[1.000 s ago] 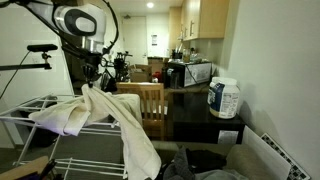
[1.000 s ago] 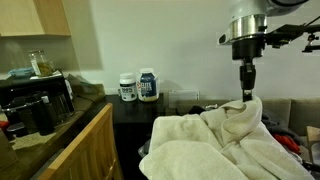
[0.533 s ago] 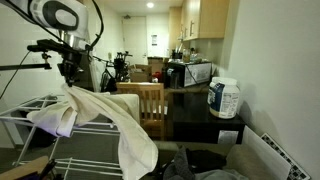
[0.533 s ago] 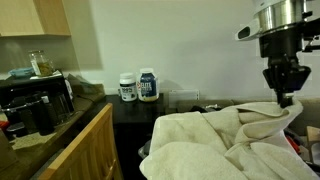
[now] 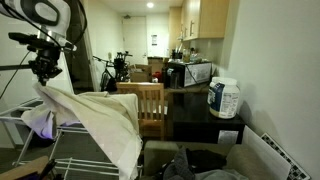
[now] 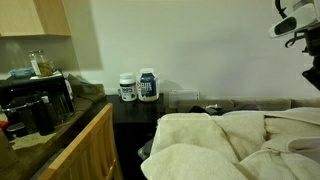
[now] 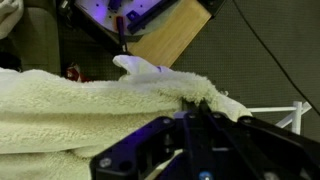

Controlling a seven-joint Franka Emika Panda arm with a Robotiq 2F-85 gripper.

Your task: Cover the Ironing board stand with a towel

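My gripper needs to let go of the raised corner it holds next, without carrying it farther across, because the towel already hangs over the white rods of the stand.
The cream towel (image 5: 100, 115) hangs over the white wire clothes drying stand (image 5: 12, 117), from a raised corner at the upper left down to the right. My gripper (image 5: 43, 78) is shut on that raised corner, above the stand's left part. In an exterior view the towel (image 6: 225, 145) fills the bottom, and the gripper (image 6: 314, 76) shows only partly at the right edge. In the wrist view the gripper (image 7: 194, 108) pinches a fold of the towel (image 7: 80, 105), with a white rod of the stand (image 7: 275, 108) just beyond it.
A wooden slat-back chair (image 5: 150, 103) stands right behind the stand. A dark counter carries white tubs (image 5: 223, 97) and a microwave (image 5: 195, 72). A bicycle (image 5: 115, 68) stands further back. A coffee machine (image 6: 40, 105) and two tubs (image 6: 138, 86) sit beside a wooden cabinet (image 6: 85, 150).
The gripper has carried the towel corner sideways across the stand, away from the chair. The towel has been drawn out flatter and wider over the rods.
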